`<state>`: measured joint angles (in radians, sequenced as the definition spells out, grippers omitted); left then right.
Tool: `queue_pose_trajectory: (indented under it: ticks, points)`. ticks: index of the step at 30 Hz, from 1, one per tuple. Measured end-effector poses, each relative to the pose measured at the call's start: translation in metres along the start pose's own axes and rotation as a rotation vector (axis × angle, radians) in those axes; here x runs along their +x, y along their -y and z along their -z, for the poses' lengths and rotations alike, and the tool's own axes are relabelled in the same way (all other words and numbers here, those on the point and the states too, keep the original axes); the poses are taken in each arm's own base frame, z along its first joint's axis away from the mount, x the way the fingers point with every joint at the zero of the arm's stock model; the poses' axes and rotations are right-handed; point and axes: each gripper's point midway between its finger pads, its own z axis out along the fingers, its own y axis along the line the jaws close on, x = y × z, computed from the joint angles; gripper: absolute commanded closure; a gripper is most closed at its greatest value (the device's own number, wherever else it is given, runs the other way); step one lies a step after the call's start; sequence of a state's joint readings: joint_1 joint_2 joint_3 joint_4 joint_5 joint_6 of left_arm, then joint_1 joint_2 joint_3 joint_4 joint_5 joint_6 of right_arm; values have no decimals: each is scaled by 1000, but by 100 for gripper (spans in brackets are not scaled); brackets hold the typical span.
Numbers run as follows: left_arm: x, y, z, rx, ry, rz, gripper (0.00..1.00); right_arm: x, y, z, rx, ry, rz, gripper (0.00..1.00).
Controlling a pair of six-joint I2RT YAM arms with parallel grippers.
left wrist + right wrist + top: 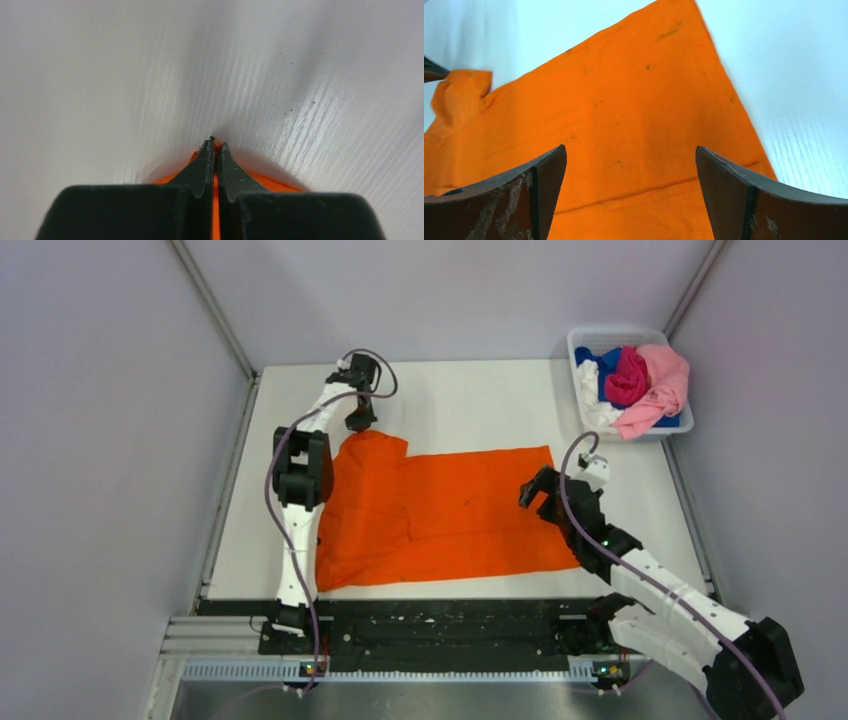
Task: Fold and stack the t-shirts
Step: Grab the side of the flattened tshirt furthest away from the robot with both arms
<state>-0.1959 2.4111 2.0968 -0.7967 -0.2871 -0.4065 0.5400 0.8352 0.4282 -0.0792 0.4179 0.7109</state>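
Note:
The shirt's other corner is in my left gripper, so my right gripper should next reach outward and down to the shirt's free far corner point(546, 450) point(688, 5).
A bright orange t-shirt point(440, 510) lies spread flat on the white table. My left gripper point(361, 423) is at its far left corner, shut on the sleeve edge; in the left wrist view point(215, 145) a strip of orange cloth point(215, 200) shows between the closed fingers. My right gripper point(537, 490) is open and empty, just above the shirt's right edge; its wrist view shows the orange shirt point(614, 115) between the spread fingers point(544, 170). Pink point(660, 385), magenta point(627, 377), blue point(598, 365) and white point(597, 410) shirts lie crumpled in the bin.
A white plastic bin point(590, 337) stands at the table's far right corner. Grey walls close in the table on the left, back and right. A black rail point(430, 625) runs along the near edge.

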Motion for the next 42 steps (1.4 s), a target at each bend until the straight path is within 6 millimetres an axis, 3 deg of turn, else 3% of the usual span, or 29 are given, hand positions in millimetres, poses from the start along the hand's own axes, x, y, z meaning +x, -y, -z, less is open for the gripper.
queue_pose_trajectory:
  ticks: [4, 7, 11, 15, 19, 24, 27, 35, 38, 42]
  points:
    - [0, -2, 1, -4, -2, -5, 100, -5, 15, -14, 92, -25, -2, 1]
    - [2, -5, 10, -7, -1, -8, 100, -24, 27, -40, 176, -53, -37, 2]
    - [6, -11, 38, -1, 14, -7, 100, -46, 31, -80, 247, -80, -30, 10]
    - [10, -13, 68, 18, 40, 2, 100, -55, 21, -128, 273, -148, 59, 16]
    - [19, -15, 85, 31, 50, 12, 100, -55, 17, -172, 296, -204, 141, 19]
    - [38, -15, 94, 37, 31, 2, 100, -34, 38, -202, 355, -295, 217, 40]
    - [44, -13, 99, 42, 29, -7, 100, -22, 53, -213, 388, -346, 250, 46]
    - [46, -7, 114, 71, 56, -4, 100, -21, 51, -214, 372, -366, 267, 52]
    - [48, -6, 115, 75, 59, -4, 100, -21, 51, -214, 367, -365, 271, 63]
    - [51, -6, 119, 78, 59, -10, 100, -22, 52, -213, 364, -363, 291, 91]
